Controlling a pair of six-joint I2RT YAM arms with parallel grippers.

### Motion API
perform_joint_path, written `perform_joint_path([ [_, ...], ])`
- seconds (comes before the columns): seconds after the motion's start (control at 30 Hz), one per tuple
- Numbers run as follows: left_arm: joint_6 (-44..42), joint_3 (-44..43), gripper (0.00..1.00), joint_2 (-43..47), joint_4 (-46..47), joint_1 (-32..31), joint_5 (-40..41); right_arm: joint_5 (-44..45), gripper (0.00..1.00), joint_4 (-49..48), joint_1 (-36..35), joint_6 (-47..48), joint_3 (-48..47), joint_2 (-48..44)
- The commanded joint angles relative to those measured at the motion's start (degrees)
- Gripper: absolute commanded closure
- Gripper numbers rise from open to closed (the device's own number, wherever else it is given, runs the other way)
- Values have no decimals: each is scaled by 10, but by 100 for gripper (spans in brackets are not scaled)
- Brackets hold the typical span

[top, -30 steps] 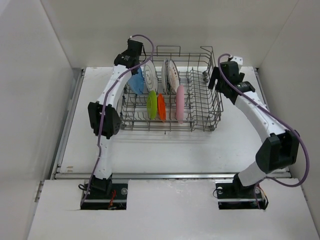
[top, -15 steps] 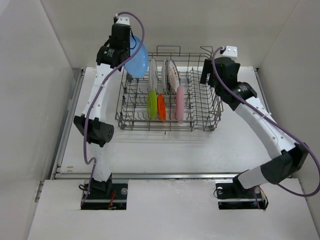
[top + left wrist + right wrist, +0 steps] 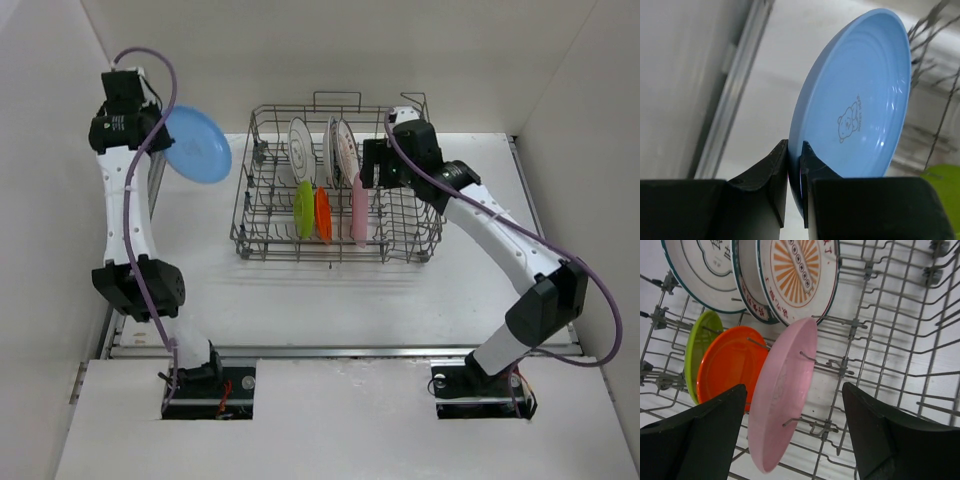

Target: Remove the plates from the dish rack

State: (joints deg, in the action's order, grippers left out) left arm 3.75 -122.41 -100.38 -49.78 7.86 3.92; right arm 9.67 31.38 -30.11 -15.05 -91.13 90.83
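I will move my left gripper down and back next and tilt the blue plate flat onto the table [image 3: 191, 246] [image 3: 762, 131] beside the dish rack, because that spot is bare.
My left gripper [image 3: 160, 138] is shut on the rim of the blue plate [image 3: 198, 144], held high in the air left of the dish rack [image 3: 425, 215]. In the left wrist view the blue plate [image 3: 860, 95] stands on edge between my fingers [image 3: 777, 167]. My right gripper [image 3: 372, 178] is open above the rack, over the pink plate [image 3: 359, 207]. In the right wrist view the pink plate [image 3: 782, 390] stands between the open fingers, with the orange plate [image 3: 727, 367], lime green plate [image 3: 697, 347] and three white printed plates [image 3: 797, 272] behind.
The rack's wire handle [image 3: 336, 97] rises at its far side. White walls enclose the table on the left, back and right. The table's metal edge strip [image 3: 340, 351] runs along the front.
My left gripper has lifted the blue plate out of the rack and swung it up and to the left. My right gripper has moved left over the rack, above the pink plate.
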Motion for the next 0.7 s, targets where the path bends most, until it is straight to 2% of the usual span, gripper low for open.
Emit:
perform_joint_path([
  [0.0,-2,84,100,-3,-37,46,-152,-43,18,0,-7,-16,-10,10],
  [0.03,-2,136,100,-3,-37,76,-207,-48,21,0,-7,-23,-10,18],
  [0.07,-17,164,100,-3,-19,87,-227,-58,25,0,-7,-23,-3,18],
  [0.17,-36,239,100,-17,0,113,-237,-87,30,-5,-7,-34,3,30],
  [0.27,-48,268,100,-47,0,127,-253,-122,36,-11,-7,-39,16,36],
  [0.3,-55,274,100,-57,0,133,-258,-128,43,-18,-7,-45,16,36],
  [0.4,-60,268,100,-99,-22,138,-270,-135,53,-18,-7,-46,16,36],
  [0.47,-60,263,100,-122,-30,145,-261,-135,64,-18,-7,-46,16,36],
  [0.5,-60,263,98,-122,-30,150,-248,-135,68,-18,-7,-46,16,36],
  [0.53,-60,263,96,-131,-30,150,-242,-135,79,-18,-7,-46,16,36],
  [0.6,-55,270,93,-131,-30,155,-237,-128,90,-11,-7,-46,8,36],
  [0.63,-55,277,85,-131,-30,155,-220,-128,99,-4,-7,-46,8,36],
  [0.67,-55,277,82,-131,-30,155,-212,-122,100,5,-7,-46,-7,36],
])
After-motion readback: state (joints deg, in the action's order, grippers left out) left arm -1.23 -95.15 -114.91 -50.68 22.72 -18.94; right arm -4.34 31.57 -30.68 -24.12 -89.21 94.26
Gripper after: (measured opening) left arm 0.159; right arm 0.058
